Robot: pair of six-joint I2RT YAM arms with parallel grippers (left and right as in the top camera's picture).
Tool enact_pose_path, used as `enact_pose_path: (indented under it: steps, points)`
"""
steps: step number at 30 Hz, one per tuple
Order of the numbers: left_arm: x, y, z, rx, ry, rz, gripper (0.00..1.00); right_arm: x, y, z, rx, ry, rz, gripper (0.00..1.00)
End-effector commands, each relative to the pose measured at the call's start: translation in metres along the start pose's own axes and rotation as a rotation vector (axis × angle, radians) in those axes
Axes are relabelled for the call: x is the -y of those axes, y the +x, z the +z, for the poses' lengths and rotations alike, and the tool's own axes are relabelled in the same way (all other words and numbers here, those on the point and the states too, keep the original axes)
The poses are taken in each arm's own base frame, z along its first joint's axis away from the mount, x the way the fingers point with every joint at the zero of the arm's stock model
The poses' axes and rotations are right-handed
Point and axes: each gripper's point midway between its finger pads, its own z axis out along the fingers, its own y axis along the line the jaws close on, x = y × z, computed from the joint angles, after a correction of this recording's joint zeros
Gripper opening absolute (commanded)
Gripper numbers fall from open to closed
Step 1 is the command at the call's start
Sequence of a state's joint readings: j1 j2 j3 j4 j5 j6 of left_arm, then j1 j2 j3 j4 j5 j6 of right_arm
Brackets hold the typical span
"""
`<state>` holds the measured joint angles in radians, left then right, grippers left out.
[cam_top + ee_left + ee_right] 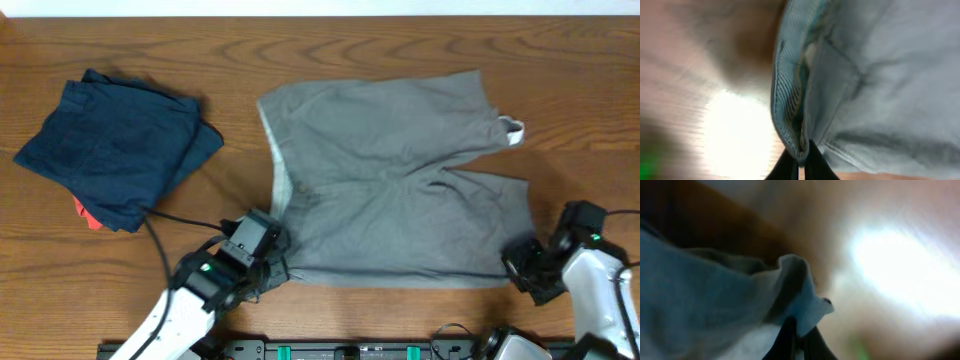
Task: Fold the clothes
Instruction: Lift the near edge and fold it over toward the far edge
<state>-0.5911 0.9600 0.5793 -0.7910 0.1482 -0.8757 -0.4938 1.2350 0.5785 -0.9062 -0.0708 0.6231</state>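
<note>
My left gripper rises next and carries the near waistband corner outward over the shorts, then down onto the far waistband corner [268, 104], as the shorts lie spread open.
The grey shorts [390, 180] lie spread flat in the middle of the wooden table, waistband to the left, legs to the right. My left gripper [275, 262] is at the near left corner of the shorts. In the left wrist view its fingers [801, 162] are shut on the ribbed waistband edge [790, 105]. My right gripper [518, 268] is at the near right corner. In the right wrist view its fingers [799, 340] are shut on the leg hem corner [807, 307].
A dark navy folded garment [115, 150] lies at the left, with a small red-orange scrap [88, 215] poking out under its near edge. A black cable [160, 235] runs from the left arm past it. The table's front edge is just behind both arms.
</note>
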Motion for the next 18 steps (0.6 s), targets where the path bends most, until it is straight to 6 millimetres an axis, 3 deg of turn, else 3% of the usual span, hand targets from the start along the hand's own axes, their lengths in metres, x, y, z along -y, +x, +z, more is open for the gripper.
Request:
enact_pose_path:
  steps: [1,5,7,10,12,18]
  points:
    - [0.025,-0.026,-0.051,0.15,0.095,0.079,0.06,-0.026,-0.044,-0.068,0.178,-0.117,-0.054,0.01]
    - [0.042,-0.034,-0.091,0.243,0.203,0.094,0.06,-0.044,-0.07,-0.15,0.362,-0.22,-0.12,0.01]
    - [0.044,-0.04,-0.103,0.294,0.227,0.092,0.06,-0.063,-0.076,-0.191,0.45,-0.311,-0.211,0.01]
    - [0.038,-0.058,-0.112,0.397,0.203,0.045,0.06,-0.088,-0.076,-0.227,0.516,-0.406,-0.321,0.01]
    - [0.036,-0.072,-0.116,0.457,0.192,0.009,0.06,-0.099,-0.077,-0.233,0.529,-0.422,-0.354,0.01]
    - [0.043,-0.12,-0.115,0.569,0.185,-0.068,0.06,-0.145,-0.089,-0.222,0.539,-0.466,-0.451,0.01]
